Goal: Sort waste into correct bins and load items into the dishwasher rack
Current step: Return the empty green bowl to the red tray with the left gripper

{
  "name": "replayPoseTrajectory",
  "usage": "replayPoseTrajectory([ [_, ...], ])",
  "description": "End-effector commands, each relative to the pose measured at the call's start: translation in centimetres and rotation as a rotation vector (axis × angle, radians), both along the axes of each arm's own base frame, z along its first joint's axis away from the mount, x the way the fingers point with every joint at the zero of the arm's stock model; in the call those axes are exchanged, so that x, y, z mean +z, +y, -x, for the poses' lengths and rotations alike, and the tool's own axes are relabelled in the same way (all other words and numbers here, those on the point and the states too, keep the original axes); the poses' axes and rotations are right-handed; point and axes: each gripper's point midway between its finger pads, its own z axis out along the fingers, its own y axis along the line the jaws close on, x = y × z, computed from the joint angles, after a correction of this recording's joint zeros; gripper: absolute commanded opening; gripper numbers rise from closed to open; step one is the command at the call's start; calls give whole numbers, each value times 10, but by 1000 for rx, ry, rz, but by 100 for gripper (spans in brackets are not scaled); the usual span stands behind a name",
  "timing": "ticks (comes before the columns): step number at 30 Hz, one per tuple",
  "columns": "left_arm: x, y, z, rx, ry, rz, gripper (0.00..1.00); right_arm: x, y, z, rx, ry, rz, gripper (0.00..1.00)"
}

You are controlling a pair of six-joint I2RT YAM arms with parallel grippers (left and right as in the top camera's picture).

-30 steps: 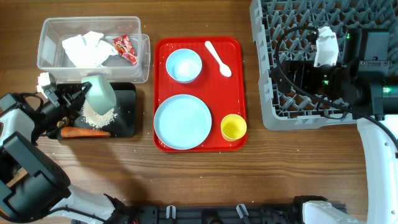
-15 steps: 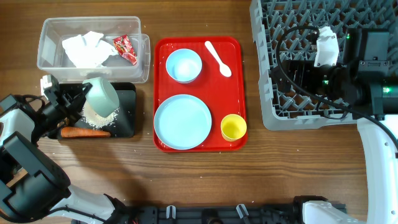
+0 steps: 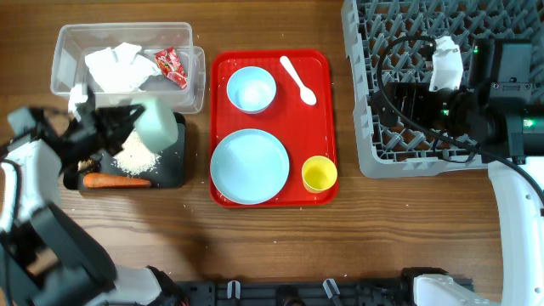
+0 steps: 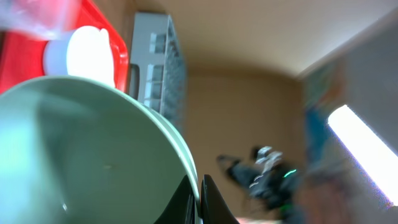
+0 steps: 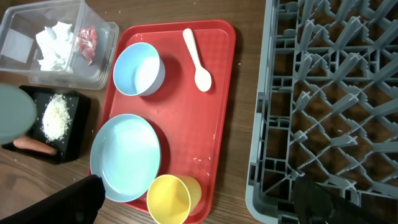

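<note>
My left gripper will next swing to the right in the overhead view and down onto the part of the red tray between spoon and cup, as it is bare.
My left gripper (image 3: 127,121) is shut on the rim of a pale-green bowl (image 3: 156,124) and holds it tilted over the black tray (image 3: 175,167). In the left wrist view its fingertips (image 4: 191,200) pinch the bowl's rim (image 4: 186,155). White rice (image 3: 136,157) and a carrot (image 3: 115,180) lie in the black tray. The clear tub (image 3: 64,64) holds a napkin (image 3: 115,68) and a red wrapper (image 3: 172,66). My right gripper (image 5: 199,205) is open and empty above the grey rack (image 3: 374,153). A brown lump lies beside the carrot at the left end of the black tray.
The red tray (image 3: 327,127) carries a light-blue bowl (image 3: 251,89), a white spoon (image 3: 297,79), a large plate (image 3: 251,166) and a yellow cup (image 3: 319,174). The right arm's body and cables cover the middle of the rack.
My left gripper has moved up and to the right with the pale-green bowl, away from the rice pile. The right arm has not moved.
</note>
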Motion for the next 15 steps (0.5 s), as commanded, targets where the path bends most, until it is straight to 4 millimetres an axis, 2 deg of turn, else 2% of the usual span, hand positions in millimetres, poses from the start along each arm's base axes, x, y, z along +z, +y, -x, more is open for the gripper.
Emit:
replayPoseTrajectory([
  [1, 53, -46, -8, -72, -232, -409, 4, 2, -3, -3, 1, -11, 16, 100],
  [4, 60, -79, -21, -67, -335, -693, 4, 2, -3, -3, 1, -11, 15, 100],
  [7, 52, -116, -37, -46, -405, -950, 4, 2, -3, -3, -2, -10, 13, 99],
  [8, 49, -129, -40, -58, -432, -989, 4, 2, -3, -3, -2, -10, 14, 100],
  [12, 32, -206, -48, -157, -598, -1113, 4, 2, -3, -3, -2, -9, 14, 100],
  [15, 3, -250, -52, -213, -655, -1204, 4, 2, -3, -3, -2, -8, 14, 100],
])
